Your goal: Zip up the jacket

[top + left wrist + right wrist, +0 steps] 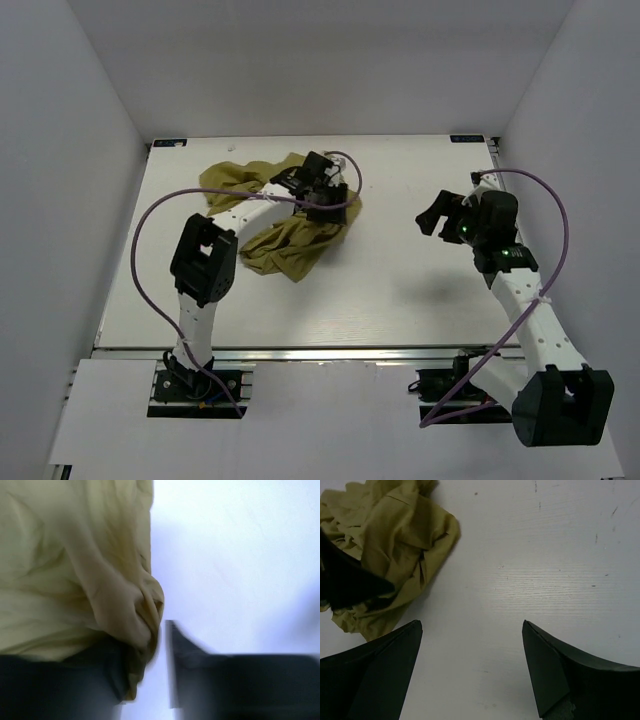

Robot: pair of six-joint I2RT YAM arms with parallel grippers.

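I will next lower the open fingers of my right gripper onto the jacket's edge facing it, which lies below it and to its left in the top view.
The olive-yellow jacket (290,240) lies crumpled in a heap on the white table (400,290), left of centre; its zipper does not show. My left gripper (330,200) is down on the heap's right edge. In the blurred left wrist view, a bunched fold of the jacket (75,570) drapes over the left finger and fills nearly all the narrow space of the left gripper (150,640), up to the right finger (172,650). My right gripper (432,215) hovers over bare table to the right, open and holding nothing (470,630), with the jacket (395,535) at its upper left.
White walls close the table in on the left, back and right. The left arm's purple cable (150,230) loops over the table's left side. A dark part of the left arm (350,580) lies across the jacket in the right wrist view.
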